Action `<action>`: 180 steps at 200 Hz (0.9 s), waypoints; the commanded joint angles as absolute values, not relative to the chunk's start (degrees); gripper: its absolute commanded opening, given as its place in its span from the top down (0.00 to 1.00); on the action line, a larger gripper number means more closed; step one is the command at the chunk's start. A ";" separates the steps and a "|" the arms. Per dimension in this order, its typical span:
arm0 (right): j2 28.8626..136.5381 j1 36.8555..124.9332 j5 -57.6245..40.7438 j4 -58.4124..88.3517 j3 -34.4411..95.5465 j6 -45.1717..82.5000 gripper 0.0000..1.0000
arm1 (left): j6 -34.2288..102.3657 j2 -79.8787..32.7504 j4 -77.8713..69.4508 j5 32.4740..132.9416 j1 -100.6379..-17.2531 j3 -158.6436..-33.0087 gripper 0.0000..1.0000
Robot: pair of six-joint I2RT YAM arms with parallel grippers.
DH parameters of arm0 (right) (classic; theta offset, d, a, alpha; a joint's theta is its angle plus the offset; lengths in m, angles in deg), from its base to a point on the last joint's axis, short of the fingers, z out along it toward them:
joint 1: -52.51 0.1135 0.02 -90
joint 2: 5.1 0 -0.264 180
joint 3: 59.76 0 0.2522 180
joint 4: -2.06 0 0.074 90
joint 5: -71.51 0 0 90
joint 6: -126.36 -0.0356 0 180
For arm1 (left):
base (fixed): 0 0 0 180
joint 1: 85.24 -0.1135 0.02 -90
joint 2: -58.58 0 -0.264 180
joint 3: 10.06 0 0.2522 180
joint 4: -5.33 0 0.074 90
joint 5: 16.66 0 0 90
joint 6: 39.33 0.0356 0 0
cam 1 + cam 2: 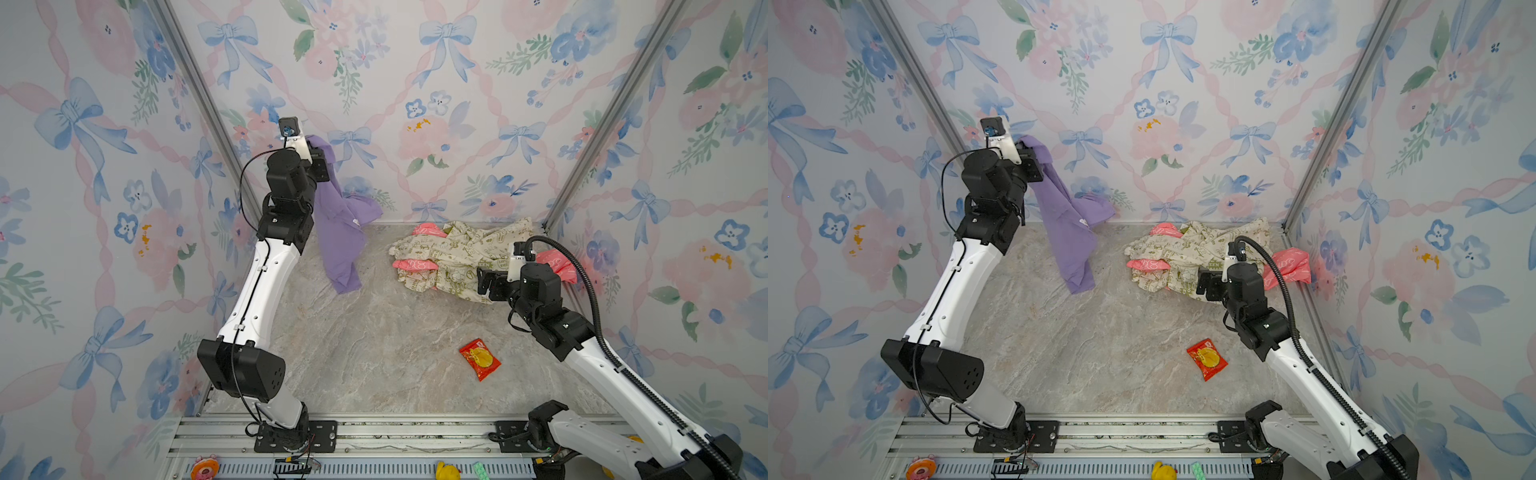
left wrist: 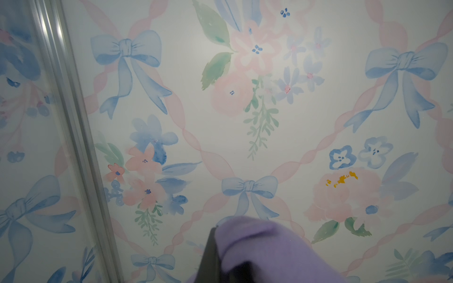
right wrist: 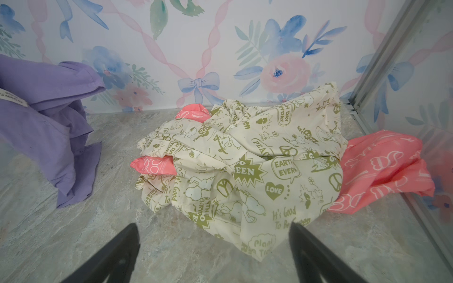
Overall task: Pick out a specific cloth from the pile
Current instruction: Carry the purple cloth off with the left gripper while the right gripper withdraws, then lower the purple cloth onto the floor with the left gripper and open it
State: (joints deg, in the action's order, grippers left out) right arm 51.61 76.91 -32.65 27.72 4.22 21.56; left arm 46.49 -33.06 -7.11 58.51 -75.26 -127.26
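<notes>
The pile lies apart, so my left gripper will next lower and draw back, tilting downward, to release the cloth's edge on the bare marble table.
The lavender-purple cloth [image 1: 338,232] [image 1: 1069,241] hangs from my left gripper [image 1: 320,160] [image 1: 1032,162], which is raised high by the back left corner and shut on the cloth's top edge. The cloth's lower end rests on the marble table, apart from the pile. In the left wrist view, purple fabric [image 2: 264,247] drapes over one dark finger [image 2: 209,254]. The pile [image 1: 453,257] [image 1: 1187,257] [image 3: 245,166], cream cloth with olive print over coral-pink cloth, lies at the back right. My right gripper [image 1: 486,282] [image 1: 1206,284] [image 3: 213,227] is open and empty just in front of the pile.
A red snack packet [image 1: 480,359] [image 1: 1207,358] lies on the table in front of the right arm. Floral walls enclose three sides, with aluminium posts [image 1: 602,124] in the back corners. Small toys [image 1: 446,471] sit on the front rail.
</notes>
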 commanded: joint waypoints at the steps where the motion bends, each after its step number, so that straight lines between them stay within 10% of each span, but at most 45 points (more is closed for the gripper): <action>1: 51.36 76.50 -29.10 25.14 3.40 20.73 0.03 | 48.99 -28.09 -1.93 55.30 -75.62 -119.39 1.00; 69: 49.94 77.98 -25.92 24.49 -0.81 15.51 0.03 | 36.02 -12.29 13.07 47.83 -75.55 -77.49 1.00; 180: 49.89 80.25 -25.46 22.79 -5.72 15.49 0.03 | 17.23 -9.38 9.73 47.47 -73.87 -49.56 1.00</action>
